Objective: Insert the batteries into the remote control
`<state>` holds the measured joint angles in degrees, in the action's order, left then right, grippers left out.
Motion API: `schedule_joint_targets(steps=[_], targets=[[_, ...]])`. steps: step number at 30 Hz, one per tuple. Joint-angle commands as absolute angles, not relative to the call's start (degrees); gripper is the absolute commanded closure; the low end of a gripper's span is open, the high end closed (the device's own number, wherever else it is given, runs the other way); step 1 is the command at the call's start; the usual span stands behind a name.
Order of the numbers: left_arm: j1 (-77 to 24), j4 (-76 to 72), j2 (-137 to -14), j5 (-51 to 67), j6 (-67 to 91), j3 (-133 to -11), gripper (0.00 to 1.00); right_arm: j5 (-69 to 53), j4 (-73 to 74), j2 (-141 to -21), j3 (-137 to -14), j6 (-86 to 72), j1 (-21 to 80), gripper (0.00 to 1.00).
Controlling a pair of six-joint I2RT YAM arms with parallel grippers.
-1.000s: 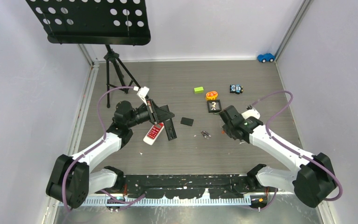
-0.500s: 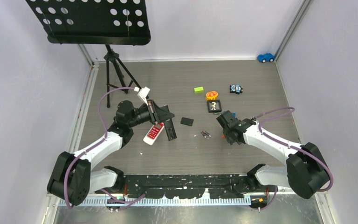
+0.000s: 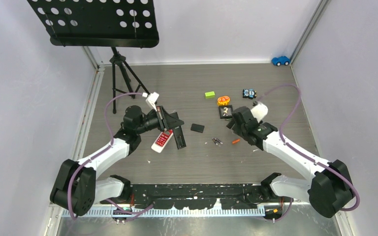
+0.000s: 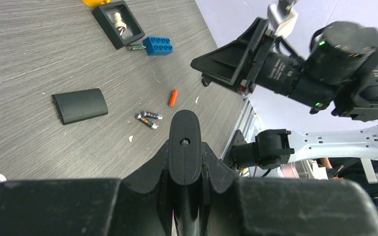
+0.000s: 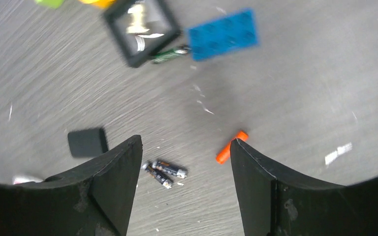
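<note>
I will next lower my right gripper and turn its open fingers so they go on both sides of the orange battery's middle [image 3: 236, 141] [image 5: 232, 147], then close there. The orange battery lies at a slant below my fingers.
My left gripper [image 3: 173, 123] is shut on a black remote control [image 3: 179, 136], whose rounded end with a screw hole stands up between the jaws [image 4: 185, 147]. A red and white remote [image 3: 162, 139] lies just beside it. The dark pair of batteries [image 3: 217, 141] [image 4: 149, 118] [image 5: 166, 172] lies mid-table, and the orange battery [image 3: 236, 141] [image 4: 173, 98] [image 5: 231, 146] a little to their right. My right gripper [image 3: 235, 126] [image 5: 186, 140] hovers open above them with nothing between its fingers. A black battery cover [image 3: 197, 128] lies loose.
A black picture frame [image 3: 226, 112], a blue brick [image 5: 221, 33], an orange piece [image 3: 223, 100], a green block [image 3: 209, 94] and a toy car [image 3: 249, 93] sit behind the batteries. A music stand's tripod [image 3: 120, 69] stands at the back left, a blue car [image 3: 280, 60] at the far wall.
My right gripper dipped to the table, opened and drew back up; the orange battery now lies bare beside the dark pair. The left arm has not moved.
</note>
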<state>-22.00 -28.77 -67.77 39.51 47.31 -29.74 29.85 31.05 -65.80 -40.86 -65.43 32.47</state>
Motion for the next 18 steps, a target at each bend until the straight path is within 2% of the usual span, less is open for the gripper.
schedule_joint_targets(steps=[1,5,9,13,18], targets=[[-22.15,-27.51,-65.85,38.54,45.10,-32.42,1.00,19.46,15.74,-64.09,-44.65,-20.33,32.40,0.30],[-22.15,-24.35,-63.89,38.23,44.38,-32.75,1.00,14.39,19.74,-65.37,-48.69,-1.67,32.43,0.27],[-22.15,-23.12,-61.57,37.35,44.55,-31.86,1.00,17.26,30.05,-72.75,-54.78,12.57,32.41,0.26],[-22.15,-21.96,-60.48,37.71,43.88,-31.73,1.00,19.09,42.38,-83.32,-59.92,22.01,32.35,0.30],[-22.15,-20.94,-60.53,40.09,43.01,-32.35,1.00,11.73,45.61,-83.67,-59.94,27.42,32.14,0.30]])
